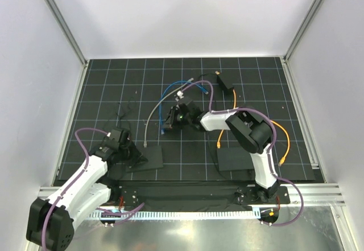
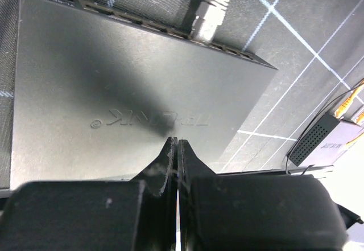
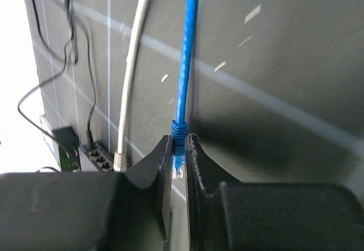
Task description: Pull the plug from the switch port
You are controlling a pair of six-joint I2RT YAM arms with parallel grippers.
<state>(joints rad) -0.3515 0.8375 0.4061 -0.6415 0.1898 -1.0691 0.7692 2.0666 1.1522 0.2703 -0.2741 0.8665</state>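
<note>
Next, my right gripper moves the blue cable's plug up and away from my base, then down toward open mat (image 1: 169, 136) (image 3: 211, 143) beside the grey cable.
A thin orange cable (image 1: 235, 106) runs from a small black box (image 1: 226, 82) at the back; its plug (image 1: 234, 91) meets that box. The box also shows in the left wrist view (image 2: 322, 143), with orange cable at it. My right gripper (image 1: 167, 124) is at mid-table, far from that box, and is shut on the blue cable's plug (image 3: 179, 134). My left gripper (image 2: 173, 144) is shut and empty. It sits over a flat black TP-LINK box (image 2: 114, 86) with a row of ports, at front left (image 1: 146, 156). A grey cable's plug (image 2: 209, 12) sits in one port.
A second flat black box (image 1: 236, 160) lies at front right, with an orange cable end (image 1: 219, 145) plugged into it and another orange end (image 1: 282, 161) to its right. Thin black wires (image 1: 122, 111) trail on the left. White walls and metal rails enclose the gridded mat.
</note>
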